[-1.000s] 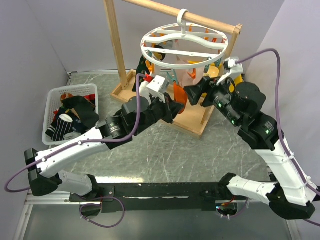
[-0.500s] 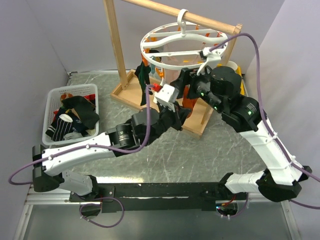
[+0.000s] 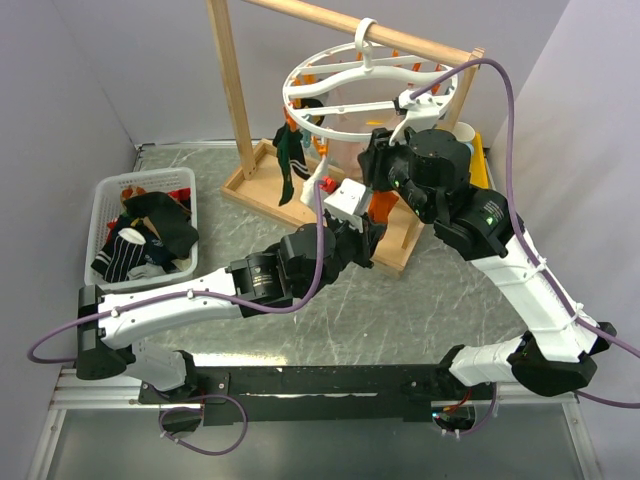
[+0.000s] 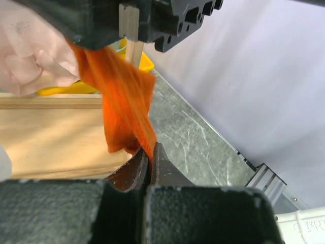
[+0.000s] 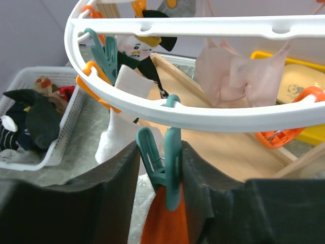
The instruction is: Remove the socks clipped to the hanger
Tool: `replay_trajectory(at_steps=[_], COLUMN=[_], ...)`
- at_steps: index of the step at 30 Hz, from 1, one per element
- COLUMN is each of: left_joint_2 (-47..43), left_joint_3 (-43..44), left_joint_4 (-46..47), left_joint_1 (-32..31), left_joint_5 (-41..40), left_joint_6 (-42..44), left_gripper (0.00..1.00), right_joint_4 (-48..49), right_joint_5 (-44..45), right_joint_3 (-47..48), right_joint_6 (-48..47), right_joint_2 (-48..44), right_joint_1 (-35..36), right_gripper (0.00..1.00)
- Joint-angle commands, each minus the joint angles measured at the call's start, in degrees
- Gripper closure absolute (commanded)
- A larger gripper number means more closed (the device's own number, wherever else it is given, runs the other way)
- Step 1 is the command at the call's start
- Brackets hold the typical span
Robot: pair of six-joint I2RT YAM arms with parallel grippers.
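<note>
My left gripper moves next over the white mesh basket, already holding socks, descends and releases, since it lies to the left in the top view.
The hanger, a white ring, hangs from the wooden rack. An orange sock hangs below it from a teal clothespin. My left gripper is shut on that sock's lower end and holds it taut. At the ring's near edge, my right gripper presses its fingers against both handles of the teal clothespin. A dark sock, a pale pink sock and a white sock also hang from the ring.
A white mesh basket with several socks in it sits at the left. The wooden rack's post and base board stand behind the arms. A yellow object lies at the right, near the wall.
My right arm swung in from the right to the ring, and its jaws closed onto the teal clothespin. The left gripper shifted right, still holding the orange sock.
</note>
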Motion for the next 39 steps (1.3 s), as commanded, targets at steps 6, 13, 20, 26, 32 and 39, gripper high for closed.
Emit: replay_trajectory(at_steps=[6,13,20,26,32,39], left_joint_2=[-2.77,-7.68,-14.79,-22.19,-26.32,-26.68], left_joint_3=[-2.54,-10.98,-13.09,-14.15,-13.54,-14.06], left_joint_4=[0.0,-4.76,-18.9,-24.44,-28.49,-28.59], left_joint_1=[-0.86,-0.86,9.04,21.88,32.61,47.63], left_joint_5=[1.16,2.06,2.83,5.39,2.14,5.9], left_joint_6=[-2.38,-9.57,-13.98,-11.44,-9.76,-9.76], left_gripper=[0.99,0.99,0.99,0.99,0.99,0.99], right_joint_4=[3.6,4.83,5.62,4.83,4.04,4.57], right_joint_5=[1.34,1.51,1.69,2.39,4.5,2.22], right_joint_3=[-0.12,-2.75,-5.75,-6.89,-8.65,-11.72], right_joint_6=[-0.9,-1.16,-0.72,-0.63,0.68,2.8], right_joint_2=[-1.39,-2.54,-4.91,-7.36,-10.35,-13.78], right_joint_1=[0.45,0.36,-0.08,-0.69,-2.89,-7.72], right_gripper=[0.76,0.76,0.77,0.77,0.78,0.77])
